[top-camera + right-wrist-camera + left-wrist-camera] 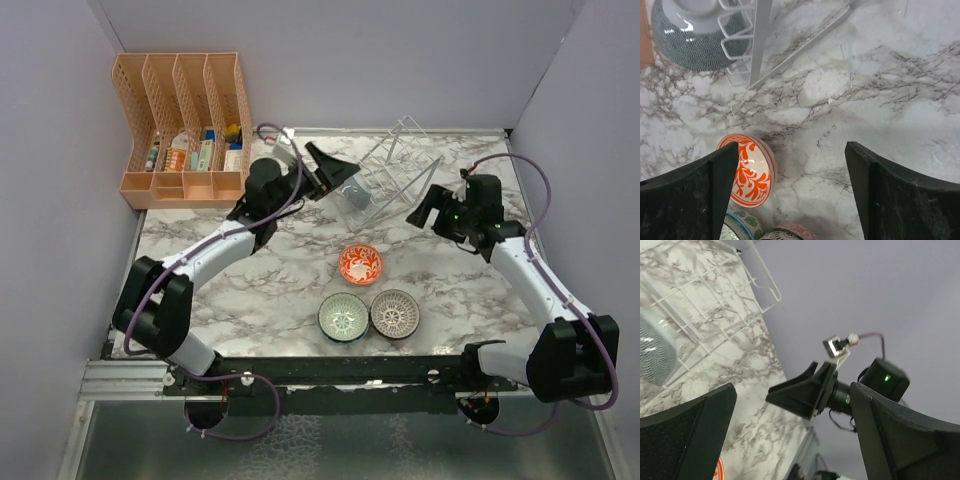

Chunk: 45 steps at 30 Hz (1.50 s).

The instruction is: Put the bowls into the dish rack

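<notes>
I should move my left gripper back and down, fingers tipping downward, onto the orange bowl's rim [380, 267] [721, 470] opposite the organizer, because the bowl is below it, nearer my base.
The white wire dish rack [390, 165] stands at the back middle with a grey-blue dotted bowl [352, 191] in its near end; both show in the right wrist view, rack [761, 40] and bowl [692, 37]. Three bowls sit on the marble: orange-red patterned [360, 264], teal-green [343, 317], brown-grey lattice [395, 313]. My left gripper [338, 173] is open and empty, right beside the racked bowl [655, 355]. My right gripper [424, 206] is open and empty at the rack's right, above bare marble; below it are the orange bowl [752, 172], teal bowl [740, 227] and pink-sided bowl [790, 234].
An orange plastic file organizer [185, 125] with small items stands at the back left. Grey walls close in the left, back and right. The table's front edge has a metal rail [300, 372]. The rack [715, 300] and my right gripper [805, 390] show in the left wrist view.
</notes>
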{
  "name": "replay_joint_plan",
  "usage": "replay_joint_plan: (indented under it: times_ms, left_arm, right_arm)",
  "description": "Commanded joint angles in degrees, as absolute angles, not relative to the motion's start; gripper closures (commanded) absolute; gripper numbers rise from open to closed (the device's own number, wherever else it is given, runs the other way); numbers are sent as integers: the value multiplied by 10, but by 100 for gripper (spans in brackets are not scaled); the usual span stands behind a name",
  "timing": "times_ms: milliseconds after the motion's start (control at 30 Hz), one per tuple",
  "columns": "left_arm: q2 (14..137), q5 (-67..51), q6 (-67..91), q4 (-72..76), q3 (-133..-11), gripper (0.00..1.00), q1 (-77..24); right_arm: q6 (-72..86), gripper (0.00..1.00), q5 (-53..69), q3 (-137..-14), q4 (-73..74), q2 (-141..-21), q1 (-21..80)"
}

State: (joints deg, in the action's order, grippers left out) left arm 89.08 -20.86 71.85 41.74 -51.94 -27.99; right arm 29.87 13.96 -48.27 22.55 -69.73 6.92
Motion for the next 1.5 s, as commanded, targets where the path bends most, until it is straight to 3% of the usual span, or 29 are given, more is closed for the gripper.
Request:
replay_joint_plan:
  times_ms: [0, 133, 400, 800, 967, 1233, 1367, 1467]
  left_arm:
    - [887, -221, 409, -84, -681, 3, -339]
    - [939, -205, 327, -242, -762, 9, -403]
    - [998, -161, 285, -295, -789, 12, -479]
    - [1091, -80, 257, -281, -844, 18, -546]
    - [1113, -32, 242, -284, -853, 29, -551]
    - [1136, 30, 211, -273, -852, 37, -551]
    - [1145, 35, 202, -267, -854, 49, -551]
    - [1147, 32, 201, -259, -844, 50, -551]
  right_arm:
    - [280, 12, 52, -574, 304, -713, 69]
    - [270, 0, 1, -650, 344, -716, 63]
    - [257, 1, -30, -762, 396, -735, 29]
    - [265, 1, 5, -731, 382, -706, 27]
    - [265, 0, 10, -729, 381, -704, 28]
    - [265, 1, 19, -722, 374, -703, 27]
    - [264, 0, 17, -725, 374, -706, 28]
    - [263, 0, 16, -725, 374, -707, 27]
